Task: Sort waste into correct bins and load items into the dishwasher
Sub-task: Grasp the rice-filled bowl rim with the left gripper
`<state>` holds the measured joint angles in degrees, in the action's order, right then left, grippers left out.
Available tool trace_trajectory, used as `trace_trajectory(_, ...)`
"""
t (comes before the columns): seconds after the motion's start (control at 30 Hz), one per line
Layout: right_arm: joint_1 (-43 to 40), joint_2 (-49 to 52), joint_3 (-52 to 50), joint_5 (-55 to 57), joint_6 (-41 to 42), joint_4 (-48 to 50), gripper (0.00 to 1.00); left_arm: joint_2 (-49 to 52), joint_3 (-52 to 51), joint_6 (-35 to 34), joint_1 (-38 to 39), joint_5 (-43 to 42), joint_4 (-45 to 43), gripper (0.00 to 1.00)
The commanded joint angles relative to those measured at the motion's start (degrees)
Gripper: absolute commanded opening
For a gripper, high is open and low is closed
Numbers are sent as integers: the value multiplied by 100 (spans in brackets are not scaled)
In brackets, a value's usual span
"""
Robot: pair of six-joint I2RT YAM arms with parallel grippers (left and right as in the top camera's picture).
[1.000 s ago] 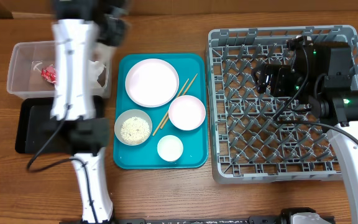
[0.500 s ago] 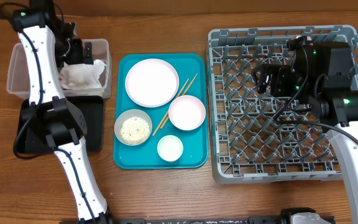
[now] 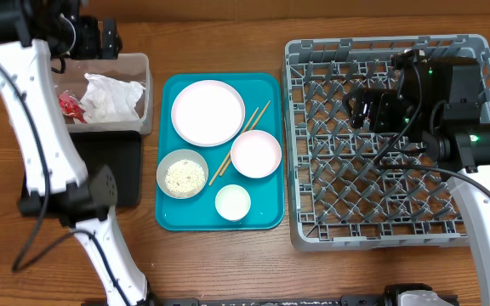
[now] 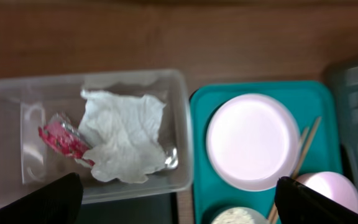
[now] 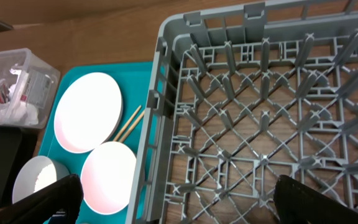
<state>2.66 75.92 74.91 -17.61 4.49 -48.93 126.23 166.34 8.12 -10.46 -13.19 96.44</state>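
I will bring my open left gripper back, down and to the right in the overhead view, onto the grey bowl's rim by the chopsticks, as rice is still inside.
The clear tub (image 3: 139, 72) holds a crumpled white napkin (image 4: 126, 137) and a red wrapper (image 4: 61, 137). High over the tub's back edge, my left gripper (image 3: 100, 38) is open and holds nothing. The black tray (image 3: 130, 161) lies in front of the tub, partly under my left arm. On a teal tray (image 3: 266, 217) sit a plate (image 3: 207, 112), a white-pinkish bowl (image 3: 255, 154), a grey bowl with rice (image 3: 182, 174), a small cup (image 3: 233, 202) and chopsticks (image 3: 239, 143). The grey dish rack (image 3: 390, 212) has no dishes in it. My right gripper (image 3: 362, 109) hangs open over its left half.
My left arm (image 3: 45, 144) runs from the table's front edge up across the black tray to the back left corner. The right arm's base (image 3: 483, 144) stands in front of the rack. Bare wood shows in front of the teal tray.
My left arm has swung off the tub toward the back left, and its gripper has opened. The napkin now lies in the tub beside the wrapper. The right arm has not moved.
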Motion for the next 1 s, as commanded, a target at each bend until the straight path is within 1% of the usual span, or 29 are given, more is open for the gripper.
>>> trace_trajectory(0.0, -15, 2, 120, -52, 22, -87, 100, -601, -76, -446, 214, -151, 37, 100)
trace_trajectory(0.1, -15, 2, 120, -50, 22, -190, 100, -1110, -769, -544, 479, -144, 37, 100)
trace_trajectory(0.23, -15, 2, 120, -50, 17, -188, 100, -1692, -2321, -905, 1051, -140, 37, 100)
trace_trajectory(0.4, -15, 2, 120, -50, 17, -175, 100, -1790, -4004, -1290, 1773, 271, -79, 100)
trace_trajectory(0.53, -15, 2, 120, -50, 17, -175, 100, -1792, -5401, -1587, 2184, 260, -850, 100)
trace_trajectory(0.67, -15, 2, 120, -50, 17, -175, 100, -1792, -6424, -2009, 2481, 417, -1687, 100)
trace_trajectory(0.73, -15, 2, 120, -50, 20, -177, 100, -1792, -6905, -2234, 2562, 538, -2079, 96)
trace_trajectory(0.77, -15, 2, 120, -50, 17, -177, 100, -1792, -7123, -2326, 2586, 549, -2251, 96)
trace_trajectory(0.83, -15, 2, 120, -50, 17, -177, 100, -1792, -7517, -2496, 2592, 603, -2533, 87)
trace_trajectory(0.87, -15, 2, 120, -50, 20, -177, 100, -1792, -7807, -2583, 2590, 638, -2736, 77)
trace_trajectory(0.9, -15, 2, 120, -50, 17, -177, 100, -1792, -8000, -2612, 2586, 634, -2900, 72)
trace_trajectory(0.97, -15, 2, 120, -50, 17, -175, 100, -1792, -8288, -2618, 2586, 616, -3161, 66)
